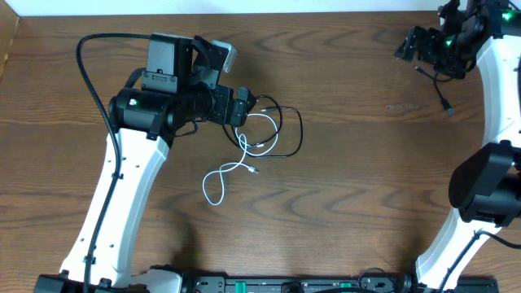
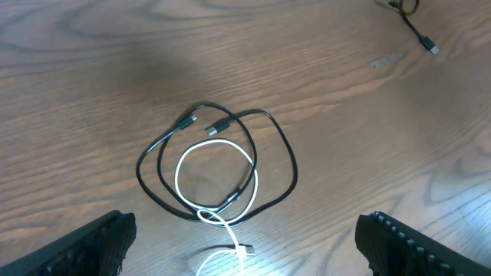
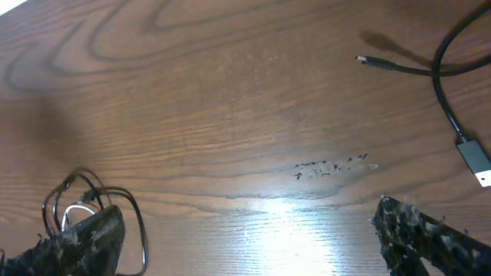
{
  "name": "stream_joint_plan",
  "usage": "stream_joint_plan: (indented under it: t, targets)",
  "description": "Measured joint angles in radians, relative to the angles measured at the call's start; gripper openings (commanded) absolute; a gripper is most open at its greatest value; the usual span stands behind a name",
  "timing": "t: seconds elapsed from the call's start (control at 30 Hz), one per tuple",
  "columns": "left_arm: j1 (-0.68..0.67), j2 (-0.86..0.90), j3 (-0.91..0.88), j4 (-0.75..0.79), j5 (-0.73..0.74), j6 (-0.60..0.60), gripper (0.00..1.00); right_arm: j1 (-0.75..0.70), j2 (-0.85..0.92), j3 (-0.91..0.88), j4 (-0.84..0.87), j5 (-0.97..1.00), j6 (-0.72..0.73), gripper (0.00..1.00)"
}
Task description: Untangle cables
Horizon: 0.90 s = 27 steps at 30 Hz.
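Observation:
I should move my left gripper down and back next, onto the white cable's part near the plug point(image 1: 244, 150), because the white cable point(image 1: 213, 181) is over the black loops at their near side.
The black cable point(image 1: 298, 130) lies coiled in loops at the table's middle. The white cable point(image 1: 213, 181) loops through the coil and trails toward the front left. In the left wrist view the black cable point(image 2: 294, 165) forms overlapping loops, and the white cable point(image 2: 178, 165) makes a ring inside them and crosses them at the near side, its plug lying just below. My left gripper point(image 1: 242, 107) is open and empty, at the coil's left edge point(image 2: 247, 230). My right gripper point(image 1: 409, 45) is open and empty at the far right, well away point(image 3: 245, 230). The right wrist view shows the tangle point(image 3: 77, 192) small, at the lower left.
A separate short black cable with a plug point(image 1: 447, 106) at each end lies loose on the table at the back right; it also shows in the right wrist view point(image 3: 449, 115) and the left wrist view point(image 2: 426, 42). A small scuff point(image 3: 330, 167) marks the wood.

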Motion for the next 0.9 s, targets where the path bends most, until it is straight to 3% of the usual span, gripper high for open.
stream_joint_plan:
  t: [0.9]
  targets:
    - [0.000, 0.000, 0.000, 0.000, 0.000, 0.000, 0.97, 0.000, 0.000, 0.000, -0.029, 0.000, -0.047, 0.99]
